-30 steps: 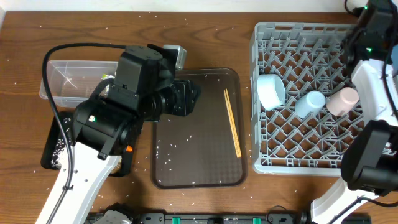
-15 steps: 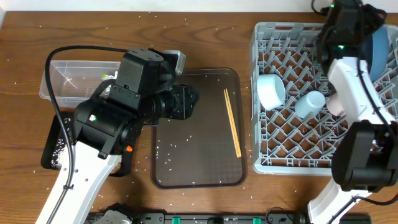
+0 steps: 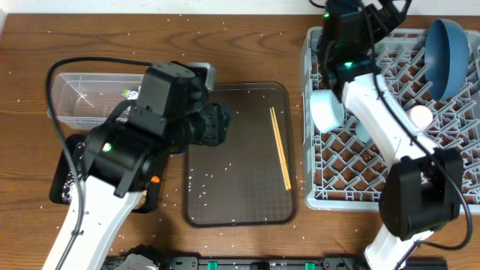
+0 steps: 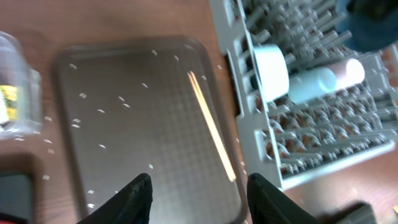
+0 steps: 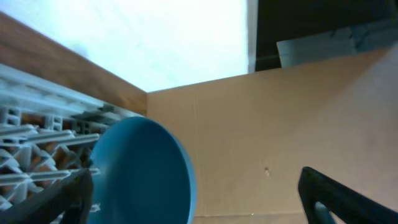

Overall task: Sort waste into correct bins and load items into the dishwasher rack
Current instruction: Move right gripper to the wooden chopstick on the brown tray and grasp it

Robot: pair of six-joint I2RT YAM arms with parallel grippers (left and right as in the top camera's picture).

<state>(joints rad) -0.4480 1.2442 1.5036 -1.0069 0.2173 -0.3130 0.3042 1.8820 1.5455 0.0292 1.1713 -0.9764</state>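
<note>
My right gripper swings off the rack (image 3: 360,196) and back next, turning down onto the middle of one wooden chopstick, because the blue bowl already stands free.
The grey dishwasher rack (image 3: 360,196) holds a white bowl (image 3: 326,111), a pink cup (image 3: 420,116) and a light blue cup (image 4: 311,84), all lying on their sides. A blue bowl (image 3: 442,49) stands on edge at its back right corner. My right gripper (image 5: 196,174) is wide open; the blue bowl stands free by its left finger. Wooden chopsticks (image 3: 280,146) lie on the brown tray (image 3: 236,202). My left gripper (image 4: 200,186) hovers open over that tray (image 4: 124,137), left of the chopsticks (image 4: 211,130), with nothing in it.
At far left are the clear tub (image 3: 82,101), with a yellow-green wrapper (image 4: 7,102) inside, and the black tray (image 3: 61,184). White rice grains dot the brown tray and the table. My right arm (image 3: 375,105) crosses the rack. A cardboard wall (image 5: 280,112) stands to the right of the rack.
My right gripper opened wide and let go of the blue bowl, which now stands in the rack; the right arm swung left along the rack's back. The left arm barely shifted.
</note>
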